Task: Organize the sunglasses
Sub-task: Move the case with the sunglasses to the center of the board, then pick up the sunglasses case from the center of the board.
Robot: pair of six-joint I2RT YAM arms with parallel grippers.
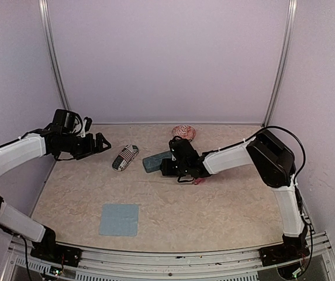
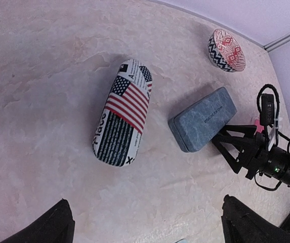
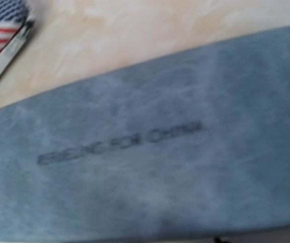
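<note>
My left gripper moves down and across toward the stars-and-stripes case (image 1: 125, 157) (image 2: 123, 113) next, apart from the blue-grey case, with fingers astride its long sides.
A slim pink-red pair of sunglasses (image 1: 199, 181) peeks out from under my right arm, mostly hidden; a pink bit of the sunglasses (image 2: 258, 124) shows behind the right gripper in the left wrist view. The blue-grey hard case (image 1: 155, 160) lies shut on the table and fills the right wrist view (image 3: 150, 142). My right gripper (image 1: 167, 165) is low at the case's right end (image 2: 221, 144); whether its fingers clasp the case does not show. My left gripper (image 1: 102, 142) hovers open and empty, left of the cases (image 2: 147, 223).
A stars-and-stripes case (image 1: 125, 157) lies just left of the blue-grey one. A red-and-black patterned bowl (image 1: 183, 132) sits near the back wall. A blue cloth (image 1: 119, 219) lies flat at the front left. Walls close in the sides and back.
</note>
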